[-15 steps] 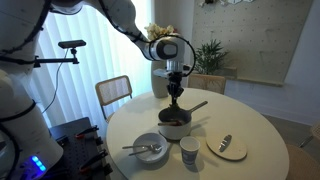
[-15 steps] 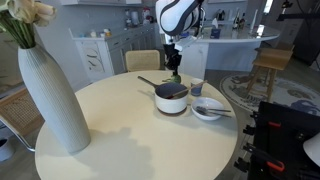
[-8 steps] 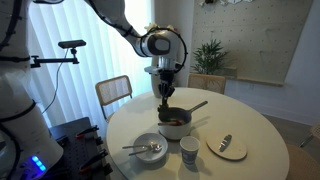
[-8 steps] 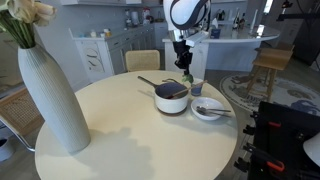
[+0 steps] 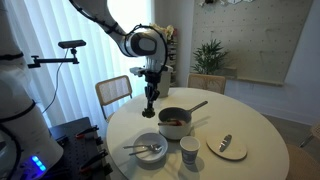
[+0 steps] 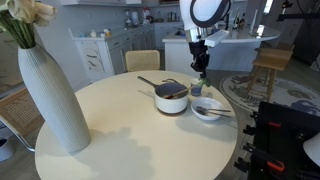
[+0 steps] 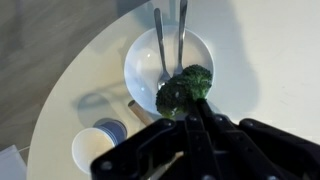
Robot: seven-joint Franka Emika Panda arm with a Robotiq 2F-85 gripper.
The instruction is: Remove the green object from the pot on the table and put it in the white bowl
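Observation:
The green object goes down with my gripper into the white bowl [image 5: 156,148] next, beside the spoon's head toward the cup. My gripper releases there, since the green object still hangs above the bowl's rim.
My gripper [image 7: 185,105] is shut on the green object [image 7: 184,90], a small dark-green broccoli-like lump, and holds it in the air. In the wrist view it hangs over the near edge of the white bowl [image 7: 142,52], which holds a spoon and a fork. In both exterior views the gripper [image 5: 149,108] [image 6: 199,78] is above the bowl [image 5: 149,149] [image 6: 209,108], well above the table. The white pot [image 5: 174,123] [image 6: 171,97] with its long dark handle stands beside the bowl. The orange-red head of a spatula with a wooden handle shows inside it.
A small white cup [image 5: 189,151] [image 7: 97,149] stands by the bowl. A flat tan disc with a small metal piece on it lies further along. A tall white vase [image 6: 52,95] stands on the round table [image 6: 120,135]. Chairs stand behind the table.
My gripper has lifted the green object out of the pot and carried it sideways, from above the pot to above the white bowl.

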